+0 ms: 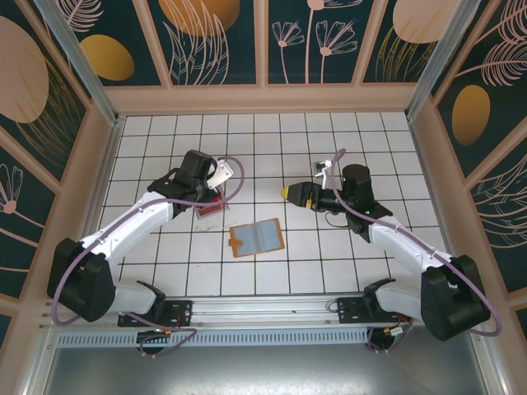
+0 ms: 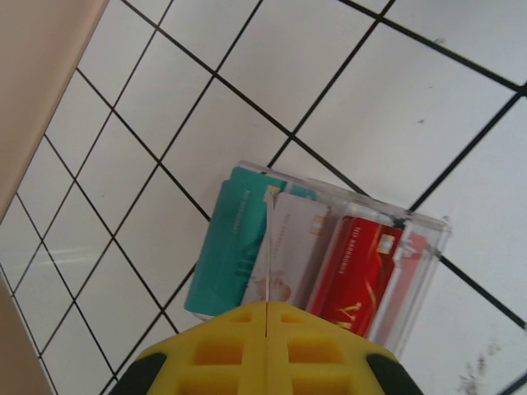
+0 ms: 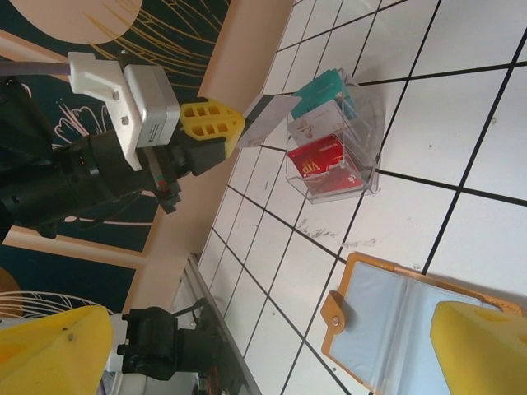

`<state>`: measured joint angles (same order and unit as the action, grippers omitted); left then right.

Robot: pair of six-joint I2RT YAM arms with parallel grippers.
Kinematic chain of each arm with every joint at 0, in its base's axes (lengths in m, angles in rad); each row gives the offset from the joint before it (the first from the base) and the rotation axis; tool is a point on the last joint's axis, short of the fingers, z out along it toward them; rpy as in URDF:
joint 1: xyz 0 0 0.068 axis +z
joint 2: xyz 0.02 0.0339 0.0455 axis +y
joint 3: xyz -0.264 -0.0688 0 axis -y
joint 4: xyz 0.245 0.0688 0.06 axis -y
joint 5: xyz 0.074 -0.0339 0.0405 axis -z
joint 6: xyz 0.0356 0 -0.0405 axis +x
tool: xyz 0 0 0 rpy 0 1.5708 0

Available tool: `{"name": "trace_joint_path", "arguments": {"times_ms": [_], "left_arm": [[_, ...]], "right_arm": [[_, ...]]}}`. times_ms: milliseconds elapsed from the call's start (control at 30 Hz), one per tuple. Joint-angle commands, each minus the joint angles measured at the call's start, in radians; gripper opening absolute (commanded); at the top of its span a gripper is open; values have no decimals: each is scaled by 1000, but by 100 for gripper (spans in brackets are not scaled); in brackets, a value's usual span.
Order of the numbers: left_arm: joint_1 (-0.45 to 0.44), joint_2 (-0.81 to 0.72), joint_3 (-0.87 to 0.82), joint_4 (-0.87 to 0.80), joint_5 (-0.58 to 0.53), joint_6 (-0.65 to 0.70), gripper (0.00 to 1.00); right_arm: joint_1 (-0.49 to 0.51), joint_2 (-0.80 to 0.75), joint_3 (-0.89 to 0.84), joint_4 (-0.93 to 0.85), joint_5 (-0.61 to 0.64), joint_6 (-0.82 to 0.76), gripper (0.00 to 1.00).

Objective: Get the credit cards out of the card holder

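The held credit card (image 3: 270,118) needs to come down with my left gripper toward the pale card between the teal and red cards before I release it.
The card holder (image 1: 256,238) lies open on the white tiles, its orange rim and grey-clear sleeves showing (image 3: 395,325). My left gripper (image 2: 268,306) is shut on a thin pale credit card (image 3: 270,118), seen edge-on in the left wrist view. It hangs just above a clear plastic tray (image 2: 428,239). In the tray lie a teal card (image 2: 230,247), a pale card (image 2: 292,247) and a red card (image 2: 358,271). My right gripper (image 1: 290,194) stands open to the right of the holder, nothing between its yellow fingers (image 3: 482,346).
The clear tray (image 1: 211,206) sits left of the holder, under the left arm's wrist. Wooden walls (image 1: 263,99) close in the tiled table on three sides. A metal rail (image 1: 263,309) with both arm bases runs along the near edge.
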<state>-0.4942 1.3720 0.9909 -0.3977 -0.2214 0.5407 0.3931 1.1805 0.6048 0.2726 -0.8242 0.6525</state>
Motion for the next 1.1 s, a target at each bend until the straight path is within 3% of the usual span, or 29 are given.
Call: {"name": "trace_joint_path", "arguments": {"times_ms": [0, 533, 1067], "left_arm": [[14, 25, 3, 54, -6, 91, 0], [14, 76, -68, 107, 21, 94, 0], [17, 99, -127, 204, -38, 106, 0]], "right_arm": [[-12, 0, -20, 9, 19, -21, 99], [-40, 40, -28, 35, 5, -15, 99], [-50, 73, -22, 56, -13, -7, 99]]}}
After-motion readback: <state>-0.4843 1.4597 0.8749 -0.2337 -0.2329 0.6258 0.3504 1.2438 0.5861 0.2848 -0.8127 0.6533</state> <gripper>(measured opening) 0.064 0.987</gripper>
